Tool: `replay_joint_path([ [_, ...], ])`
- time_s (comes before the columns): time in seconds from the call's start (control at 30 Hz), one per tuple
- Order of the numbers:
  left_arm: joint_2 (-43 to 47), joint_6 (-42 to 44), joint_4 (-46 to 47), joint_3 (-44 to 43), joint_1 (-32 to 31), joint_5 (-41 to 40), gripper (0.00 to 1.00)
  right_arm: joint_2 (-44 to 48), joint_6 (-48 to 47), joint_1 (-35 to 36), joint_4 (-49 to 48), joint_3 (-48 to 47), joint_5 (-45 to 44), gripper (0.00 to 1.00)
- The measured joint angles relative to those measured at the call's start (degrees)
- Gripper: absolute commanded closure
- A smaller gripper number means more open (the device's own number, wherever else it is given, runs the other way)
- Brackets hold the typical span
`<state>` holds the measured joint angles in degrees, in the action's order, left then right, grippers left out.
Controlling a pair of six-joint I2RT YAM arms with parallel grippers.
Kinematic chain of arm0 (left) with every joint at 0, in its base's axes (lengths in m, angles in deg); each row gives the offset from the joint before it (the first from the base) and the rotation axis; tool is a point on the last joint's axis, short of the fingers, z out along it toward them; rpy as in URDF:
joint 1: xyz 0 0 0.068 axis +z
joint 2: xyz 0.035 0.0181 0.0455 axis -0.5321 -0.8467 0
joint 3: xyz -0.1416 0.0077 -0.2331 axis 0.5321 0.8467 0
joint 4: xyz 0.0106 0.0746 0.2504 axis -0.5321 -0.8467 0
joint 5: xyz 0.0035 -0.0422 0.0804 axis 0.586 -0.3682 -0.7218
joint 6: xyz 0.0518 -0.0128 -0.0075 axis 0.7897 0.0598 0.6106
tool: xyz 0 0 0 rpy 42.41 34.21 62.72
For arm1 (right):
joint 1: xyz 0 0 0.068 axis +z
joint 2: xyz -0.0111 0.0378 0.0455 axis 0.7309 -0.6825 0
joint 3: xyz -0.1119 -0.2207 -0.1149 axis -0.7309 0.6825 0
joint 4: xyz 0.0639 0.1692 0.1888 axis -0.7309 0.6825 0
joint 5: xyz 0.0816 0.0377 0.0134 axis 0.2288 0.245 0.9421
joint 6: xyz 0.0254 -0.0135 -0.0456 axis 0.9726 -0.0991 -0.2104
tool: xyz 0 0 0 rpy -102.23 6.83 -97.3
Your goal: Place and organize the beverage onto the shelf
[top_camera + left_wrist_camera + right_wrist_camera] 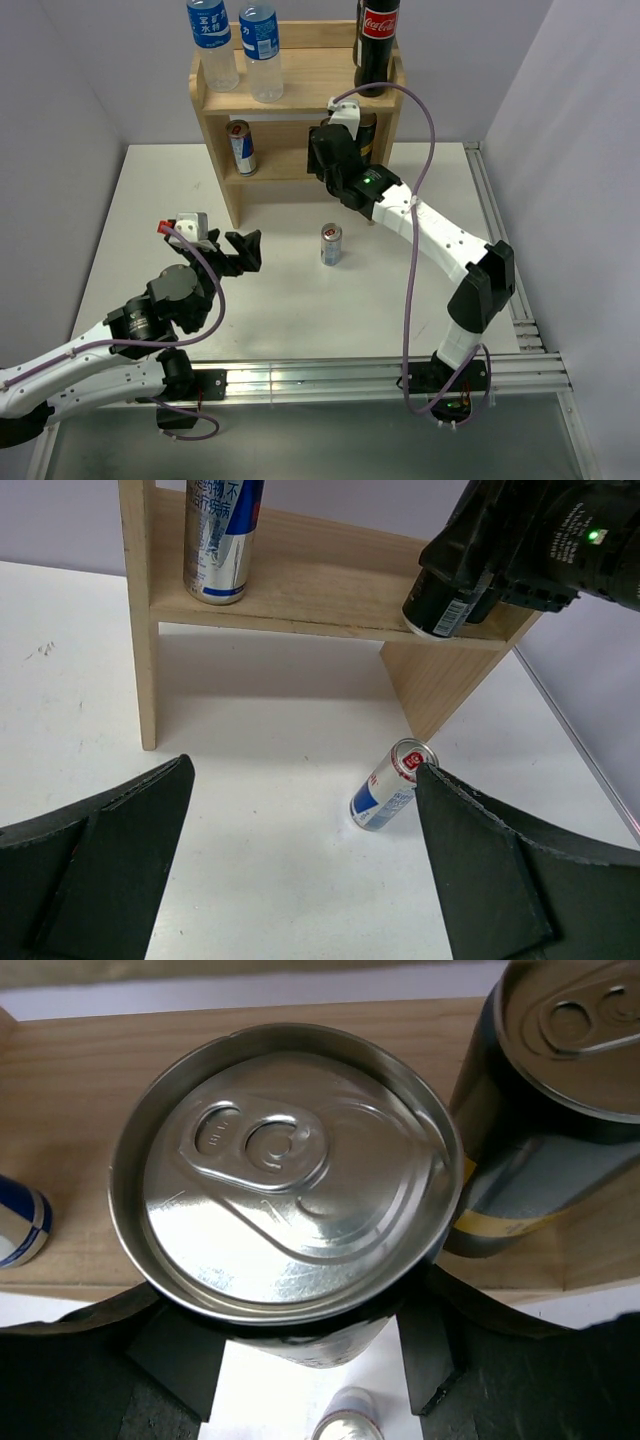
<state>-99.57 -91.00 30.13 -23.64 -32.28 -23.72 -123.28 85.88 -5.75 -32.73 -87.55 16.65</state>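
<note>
The black can's base is still at the front edge of the level, so the robot's right gripper will push outward next over the shelf's lower level, beside the second dark can.
The pale wood shelf (pixel 310 75) stands at the back of the table and shows in the left wrist view (pixel 320 585). My right gripper (pixel 335 158) is shut on a black can (pixel 285 1170) and holds it tilted at the front right edge of the lower tier (pixel 440 605). Beside it on that tier stands a second dark can (pixel 550 1110). A blue and silver can (pixel 239 147) stands at the tier's left. Another blue and silver can (pixel 331 244) stands on the table in front of the shelf (pixel 392 785). My left gripper (pixel 243 250) is open and empty, left of that can (pixel 300 865).
Two water bottles (pixel 238 45) and a Coca-Cola bottle (pixel 377 40) stand on the shelf's top board. Grey walls close in the white table (pixel 150 220) at the back and sides. A metal rail (pixel 500 240) runs along the right edge.
</note>
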Motion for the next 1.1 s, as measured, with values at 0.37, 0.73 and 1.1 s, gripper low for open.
replay_joint_path([
  [0.37, 0.2, 0.1, 0.4, 0.6, 0.0, 0.1, 0.01, -3.8, -1.8, -0.8, -6.3, -0.8, -2.9, 1.00],
  [0.73, -0.1, 0.2, 1.4, 0.7, 0.1, 0.1, 0.01, -5.6, -2.8, -1.2, -10.6, -1.5, -4.6, 1.00],
  [1.1, -0.1, 0.2, 1.7, 1.5, 0.1, 0.1, 0.01, -5.7, -3.3, -1.2, -14.4, 0.4, -5.2, 0.65],
])
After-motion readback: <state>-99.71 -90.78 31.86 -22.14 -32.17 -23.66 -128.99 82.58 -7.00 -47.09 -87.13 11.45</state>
